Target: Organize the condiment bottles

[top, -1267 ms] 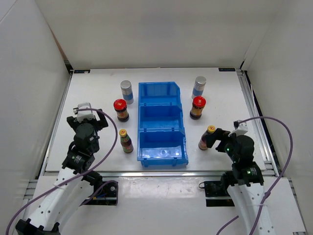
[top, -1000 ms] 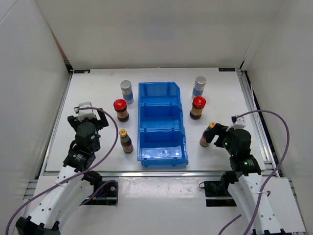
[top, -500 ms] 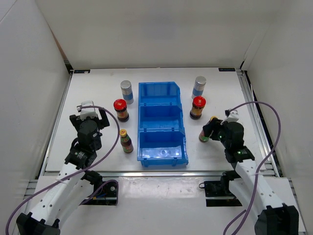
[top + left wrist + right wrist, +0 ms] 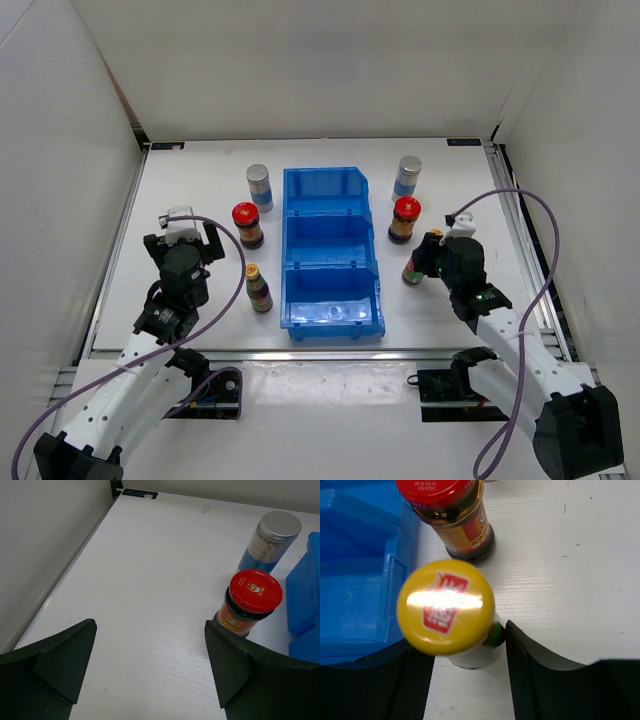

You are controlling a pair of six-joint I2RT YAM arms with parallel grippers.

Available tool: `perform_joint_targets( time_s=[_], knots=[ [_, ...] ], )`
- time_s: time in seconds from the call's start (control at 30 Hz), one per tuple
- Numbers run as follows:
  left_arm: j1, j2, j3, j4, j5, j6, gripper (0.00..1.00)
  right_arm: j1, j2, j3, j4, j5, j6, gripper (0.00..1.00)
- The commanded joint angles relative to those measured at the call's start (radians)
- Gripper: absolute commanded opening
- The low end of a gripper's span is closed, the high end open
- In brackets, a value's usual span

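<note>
My right gripper needs to lift the yellow-capped bottle across the side of the bin's empty near section (image 4: 350, 294) (image 4: 350, 602), lower it inside and release, since that section lies left in the top view.
My right gripper (image 4: 422, 262) is shut on a slim yellow-capped bottle (image 4: 411, 268), right of the blue bin. In the right wrist view both fingers (image 4: 520, 670) press that bottle (image 4: 445, 606), which leans toward the camera. A red-lidded jar (image 4: 405, 219) (image 4: 452, 515) stands just beyond it, and a silver-capped shaker (image 4: 407, 176) farther back. Left of the bin stand a shaker (image 4: 258, 186), a red-lidded jar (image 4: 247, 224) and a yellow-capped bottle (image 4: 258, 288). My left gripper (image 4: 182, 238) (image 4: 150, 665) is open over bare table, with the jar (image 4: 248, 602) and shaker (image 4: 270, 542) ahead to its right.
The blue three-compartment bin (image 4: 292, 250) lies mid-table, its compartments holding nothing; its wall (image 4: 355, 570) is close on the left of the held bottle. White walls enclose the table on the left, back and right.
My right gripper reached forward and to the left and shut on the yellow-capped bottle, which shifted slightly toward the red-lidded jar. The left arm crept a little forward, still open.
</note>
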Motion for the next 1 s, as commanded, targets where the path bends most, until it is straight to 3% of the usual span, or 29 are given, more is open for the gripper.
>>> perform_joint_targets(
  time_s=[0.0,0.33,0.67,0.97],
  knots=[
    [-0.003,-0.004,-0.013,0.009,0.000,-0.007,1.00,0.031,-0.039,0.094,-0.014,0.087,-0.063,0.20],
    [-0.003,-0.004,-0.013,0.019,0.009,-0.007,1.00,0.218,-0.147,0.255,-0.183,0.126,-0.130,0.00],
    [-0.003,0.005,-0.013,0.019,0.009,-0.007,1.00,0.430,-0.133,0.308,-0.209,0.135,-0.107,0.00],
    [-0.003,0.005,-0.013,0.019,0.009,0.002,1.00,0.770,0.003,0.326,-0.125,0.388,-0.126,0.00]
  ],
)
